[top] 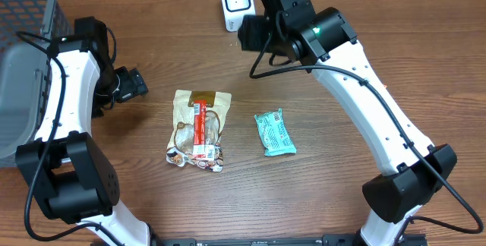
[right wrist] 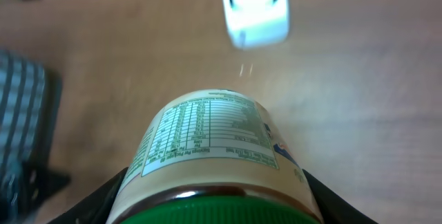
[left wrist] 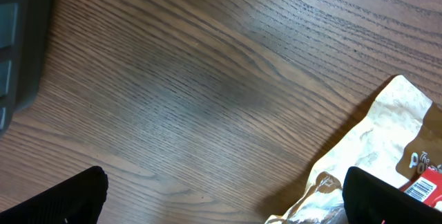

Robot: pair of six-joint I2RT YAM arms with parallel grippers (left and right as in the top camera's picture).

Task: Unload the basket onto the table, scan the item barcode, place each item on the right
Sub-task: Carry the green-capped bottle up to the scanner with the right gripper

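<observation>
My right gripper will next move over the scanner (top: 236, 1), then right in the overhead view and down, releasing the jar on the tabletop clear of the teal packet.
My right gripper (right wrist: 214, 207) is shut on a jar (right wrist: 207, 144) with a green lid and a beige label, one finger on each side of it. The nutrition table on the label faces the wrist camera; no barcode shows. The white scanner (right wrist: 254, 6) stands just beyond the jar's far end. In the overhead view the right gripper (top: 252, 33) hangs next to the scanner (top: 236, 1) and hides the jar. My left gripper (top: 134, 85) is open and holds nothing, to the left of a beige snack bag (top: 199, 128).
A teal packet (top: 274, 133) lies right of the beige bag (left wrist: 373, 148), whose corner reaches the left gripper's (left wrist: 224, 200) right finger. A grey basket (top: 23, 64) fills the far left, and its dark wall (left wrist: 17, 44) shows in the left wrist view.
</observation>
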